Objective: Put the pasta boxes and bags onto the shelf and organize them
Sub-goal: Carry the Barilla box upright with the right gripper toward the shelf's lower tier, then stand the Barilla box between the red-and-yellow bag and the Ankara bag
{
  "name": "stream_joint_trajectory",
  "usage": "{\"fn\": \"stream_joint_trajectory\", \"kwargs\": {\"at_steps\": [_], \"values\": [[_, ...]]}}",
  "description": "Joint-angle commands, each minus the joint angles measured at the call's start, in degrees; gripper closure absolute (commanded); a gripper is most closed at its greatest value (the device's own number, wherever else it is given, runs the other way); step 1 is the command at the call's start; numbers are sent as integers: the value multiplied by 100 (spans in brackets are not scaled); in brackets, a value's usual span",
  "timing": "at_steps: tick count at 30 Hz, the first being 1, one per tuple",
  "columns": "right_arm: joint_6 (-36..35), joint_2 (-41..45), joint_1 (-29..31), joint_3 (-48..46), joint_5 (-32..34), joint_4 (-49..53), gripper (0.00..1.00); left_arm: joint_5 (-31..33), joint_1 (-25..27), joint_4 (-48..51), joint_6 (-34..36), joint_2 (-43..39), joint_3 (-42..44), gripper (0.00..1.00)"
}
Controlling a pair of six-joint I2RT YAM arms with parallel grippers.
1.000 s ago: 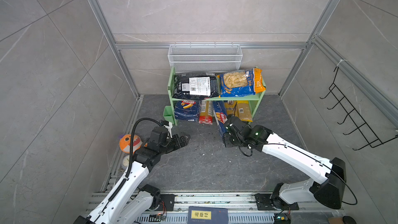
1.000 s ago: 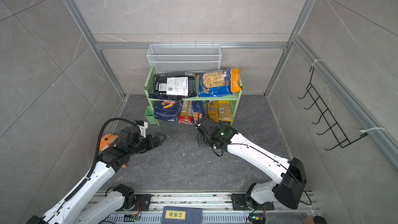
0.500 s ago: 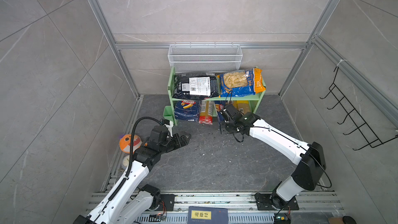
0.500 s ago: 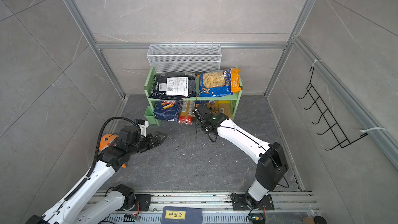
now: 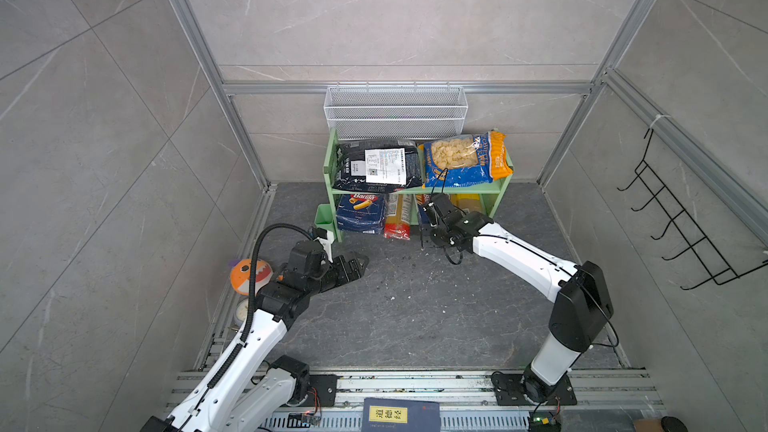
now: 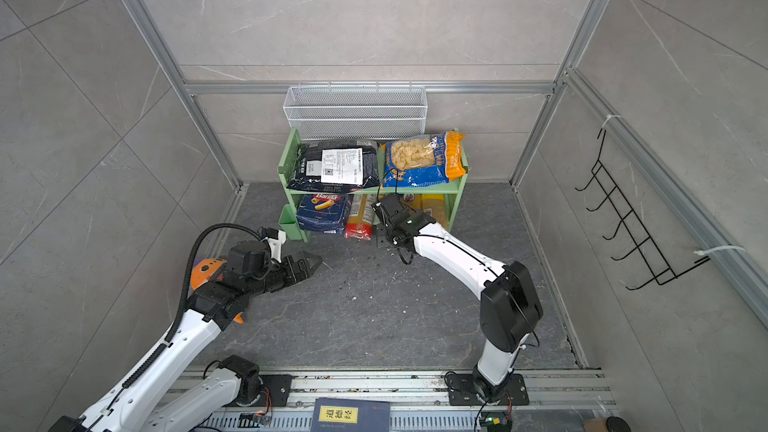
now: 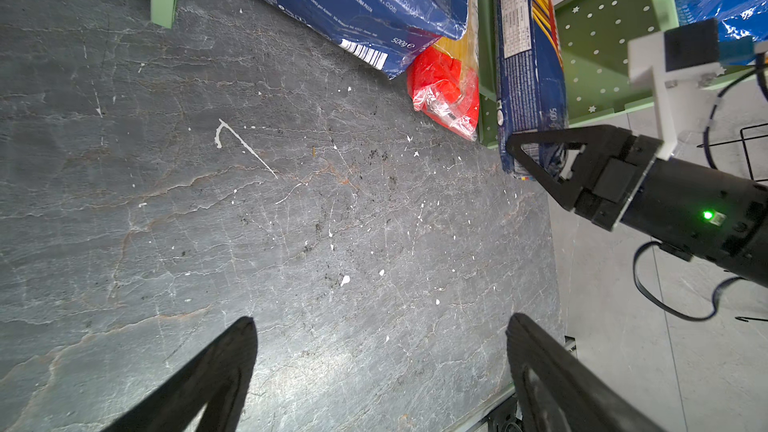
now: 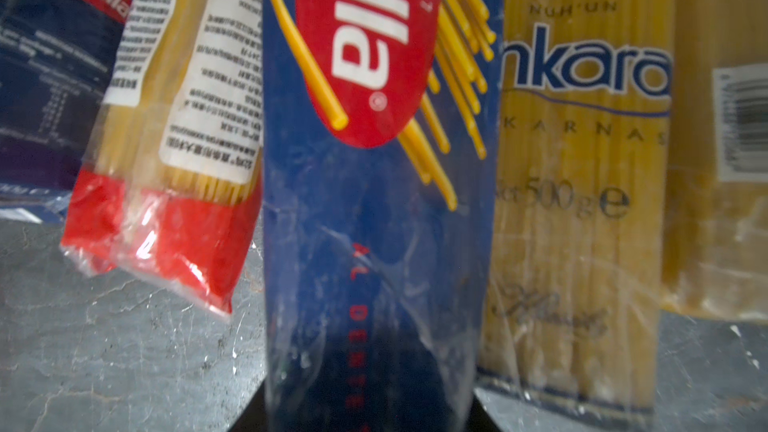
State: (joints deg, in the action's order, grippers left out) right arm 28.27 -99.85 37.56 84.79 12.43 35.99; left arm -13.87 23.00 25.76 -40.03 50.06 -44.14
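Observation:
The narrow Barilla box (image 5: 423, 209) has its near end hanging over the shelf front, so next I need to push my right gripper outward to release it deeper in the gap between the packs.
The light green shelf (image 5: 330, 160) (image 6: 286, 160) carries the black bag (image 5: 376, 166) and the blue-orange shell bag (image 5: 463, 160) on its top tier. On the lower tier stand the wide Barilla box (image 5: 359, 211), a red-ended spaghetti pack (image 5: 399, 218) (image 8: 166, 218) and yellow spaghetti packs (image 5: 471, 203) (image 8: 582, 201). My right gripper (image 5: 430, 234) (image 7: 515, 155) (image 8: 365, 417) is shut on the near end of the long narrow Barilla box (image 5: 423, 209) (image 7: 528, 68) (image 8: 374, 201), which lies between those packs. My left gripper (image 5: 361, 261) (image 7: 380, 322) hangs open over bare floor, left of the shelf front.
A white wire mesh basket (image 5: 395, 112) hangs behind the shelf. A small green cup (image 5: 323, 218) sits on the shelf's left side. An orange plush (image 5: 249, 276) lies by the left wall, a black wire rack (image 5: 685, 222) is on the right wall, and a dark book (image 5: 399, 415) lies at the front rail.
My right arm has stretched forward and pushed the narrow box deeper into the shelf's lower tier. The left arm has stayed still.

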Motion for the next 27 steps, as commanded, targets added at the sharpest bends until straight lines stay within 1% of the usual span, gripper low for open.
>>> {"fn": "stream_joint_trajectory", "kwargs": {"at_steps": [1,17,21,25,26,27], "values": [[-42,7,-36,462,382,-952,70,-53,20,109,196,-98,-223,5],[46,-485,-214,939,324,-1072,67,-37,20,139,213,-89,-249,5],[97,-562,-223,1038,291,-1057,60,-18,20,151,226,-109,-243,5],[105,-657,-216,1126,287,-1033,56,-17,20,153,231,-91,-235,5],[102,-675,-223,1148,287,-1038,54,-19,20,155,224,-89,-235,5],[102,-704,-227,1181,278,-1025,49,-19,20,158,227,-79,-235,5]]}}
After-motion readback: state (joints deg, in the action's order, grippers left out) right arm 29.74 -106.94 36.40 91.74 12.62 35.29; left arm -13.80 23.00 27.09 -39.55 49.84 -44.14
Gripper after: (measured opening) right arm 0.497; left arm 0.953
